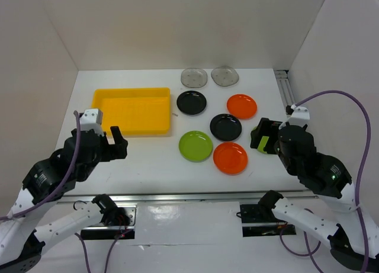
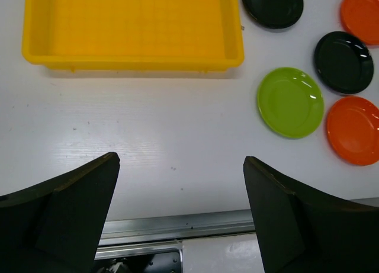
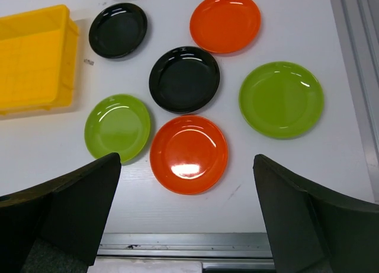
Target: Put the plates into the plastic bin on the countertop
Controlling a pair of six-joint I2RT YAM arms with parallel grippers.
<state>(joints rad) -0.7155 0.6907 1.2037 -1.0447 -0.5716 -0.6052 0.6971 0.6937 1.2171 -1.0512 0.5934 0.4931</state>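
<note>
I next need to lower my left gripper toward the right in the top view onto the lime green plate's rim point(image 1: 180, 149) point(image 2: 261, 108) facing bare countertop, as that plate is nearest.
The yellow plastic bin point(image 1: 131, 110) sits empty at the back left of the white countertop point(image 1: 154, 160). Right of it lie several plates: two clear ones point(image 1: 193, 77) at the back, two black point(image 1: 191, 102), two orange point(image 1: 230, 157) and a lime green one point(image 1: 195, 145). A second green plate point(image 3: 281, 99) lies under my right gripper point(image 1: 265, 137). That gripper point(image 3: 187, 158) is open and empty, hovering over the near orange plate point(image 3: 188, 154). My left gripper point(image 1: 112, 144) is open and empty too, above bare countertop in front of the bin point(image 2: 133, 63).
White walls close in the back and both sides. A metal rail point(image 1: 284, 86) runs along the right wall. A metal strip point(image 2: 177, 225) marks the near table edge, just below both grippers.
</note>
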